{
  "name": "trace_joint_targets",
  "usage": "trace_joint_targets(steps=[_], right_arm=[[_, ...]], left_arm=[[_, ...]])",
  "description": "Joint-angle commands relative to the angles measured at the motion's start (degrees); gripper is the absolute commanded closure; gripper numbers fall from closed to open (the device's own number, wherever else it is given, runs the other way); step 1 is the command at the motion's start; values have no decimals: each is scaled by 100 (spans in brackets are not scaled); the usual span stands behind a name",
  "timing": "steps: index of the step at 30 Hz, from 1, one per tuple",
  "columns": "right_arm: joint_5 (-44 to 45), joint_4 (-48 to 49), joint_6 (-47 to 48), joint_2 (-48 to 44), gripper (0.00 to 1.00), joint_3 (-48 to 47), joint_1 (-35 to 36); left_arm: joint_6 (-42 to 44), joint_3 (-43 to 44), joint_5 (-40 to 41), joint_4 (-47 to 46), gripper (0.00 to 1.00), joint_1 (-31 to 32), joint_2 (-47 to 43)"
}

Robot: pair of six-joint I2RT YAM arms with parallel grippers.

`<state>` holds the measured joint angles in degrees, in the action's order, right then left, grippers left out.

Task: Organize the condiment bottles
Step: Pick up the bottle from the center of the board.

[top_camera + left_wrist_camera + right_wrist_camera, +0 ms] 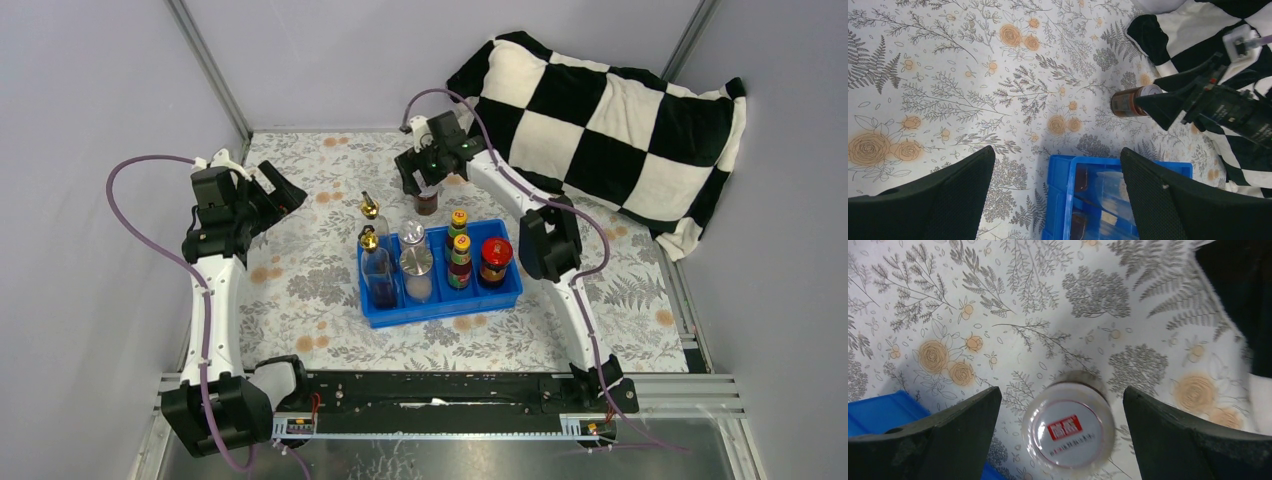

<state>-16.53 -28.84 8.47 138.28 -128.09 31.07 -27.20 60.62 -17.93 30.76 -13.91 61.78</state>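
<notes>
The right gripper moves down over the brown jar (427, 202) next and closes its spread fingers on the sides, since the white lid lies below the gripper, between those fingers.
A blue tray (440, 310) holds two gold-spouted clear bottles (375, 262), silver-lidded shakers (416, 262), two yellow-capped dark sauce bottles (459, 258) and a red-lidded jar (495, 260). Behind the tray a brown jar (427, 202) stands alone on the floral cloth. My right gripper (425, 183) hangs open right above it. In the right wrist view its white lid with a red logo (1068, 432) lies between the spread fingers of the gripper (1062, 390), untouched. My left gripper (290, 195) hovers open and empty to the left of the tray; it (1057, 151) looks down at the tray's corner (1063, 200) and the jar (1130, 101).
A black-and-white checked pillow (610, 120) lies at the back right, just behind the right arm. The floral cloth (300, 290) covers the table. Grey walls close in at the left and the back.
</notes>
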Motion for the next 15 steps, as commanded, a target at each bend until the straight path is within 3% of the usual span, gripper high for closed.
trace_joint_targets(steps=[1,4,7,15], right_arm=[[92,-29,143,355,0,-353,209],[224,29,117,415,7,-277,216],[538,125,75,354,25,-93,216],[938,484,63,-8,43,362,208]], left_arm=[[205,-66,-96,-235,1,5,44],[215,-84,-114,-281,1,3,42],[202,-127,-137,-329,1,2,49],[171,-173,-185,-401,1,4,15]])
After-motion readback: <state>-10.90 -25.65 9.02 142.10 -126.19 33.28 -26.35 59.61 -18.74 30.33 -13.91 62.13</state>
